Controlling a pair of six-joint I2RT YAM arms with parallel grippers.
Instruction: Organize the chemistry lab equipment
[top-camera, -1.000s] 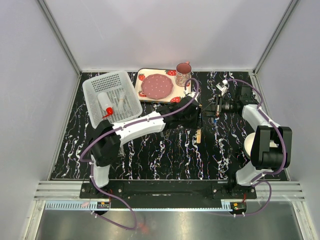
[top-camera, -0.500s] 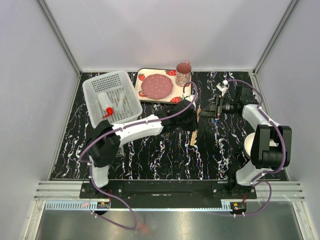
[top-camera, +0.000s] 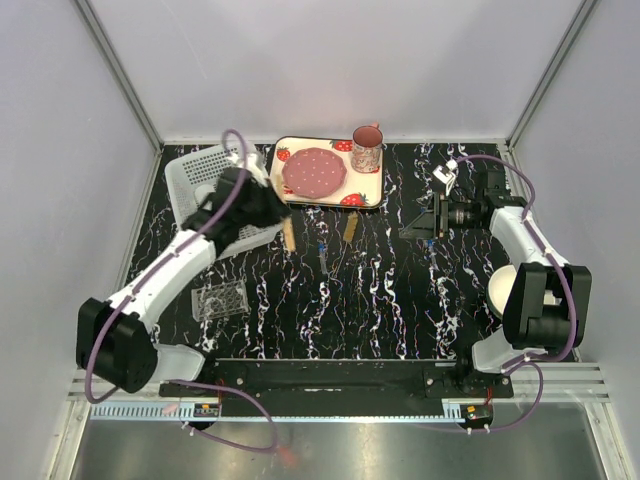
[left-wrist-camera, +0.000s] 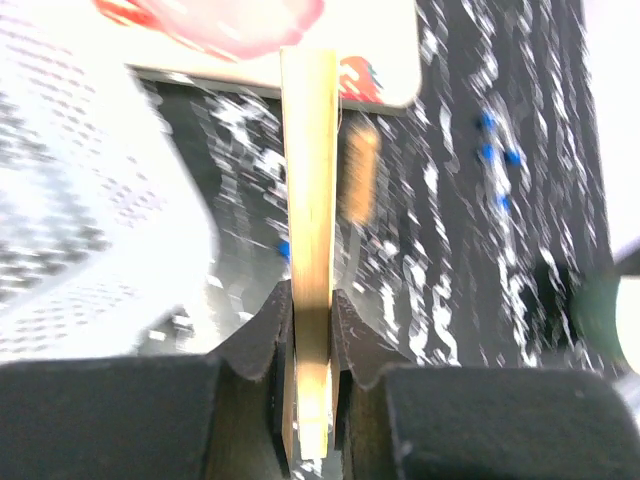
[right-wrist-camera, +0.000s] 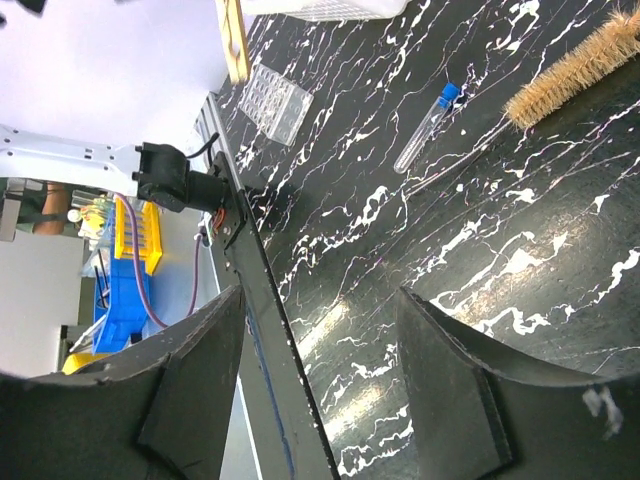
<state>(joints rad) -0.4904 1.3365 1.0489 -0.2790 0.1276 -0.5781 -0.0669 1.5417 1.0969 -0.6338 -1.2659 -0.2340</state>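
Observation:
The stick (top-camera: 288, 236) in my left gripper moves to the left in the top view next, over the basket, and then goes down inside.
My left gripper (top-camera: 278, 213) is shut on a tan wooden stick (top-camera: 288, 236), held just off the right edge of the white perforated basket (top-camera: 205, 170). In the left wrist view the stick (left-wrist-camera: 308, 190) stands upright between the jaws of the left gripper (left-wrist-camera: 310, 312). A tan bristle brush (top-camera: 350, 228) and a thin blue-tipped tube (top-camera: 322, 252) lie on the black table between the arms. The clear grid rack (top-camera: 220, 298) lies near the front left. My right gripper (top-camera: 412, 224) hangs open and holds nothing; in its own view the right gripper (right-wrist-camera: 318, 296) looks down on the tube (right-wrist-camera: 425, 128) and the brush (right-wrist-camera: 575, 72).
A strawberry-printed tray (top-camera: 362, 190) with a pink plate (top-camera: 313, 172) and a mug (top-camera: 367, 148) stands at the back centre. A cream bowl (top-camera: 497, 290) sits by the right arm's base. Much of the basket is hidden by the left arm.
The left arm has swung from the table's centre to the left, carrying the wooden stick towards the basket. The right gripper has opened, and the left arm's swing has uncovered the brush and tube.

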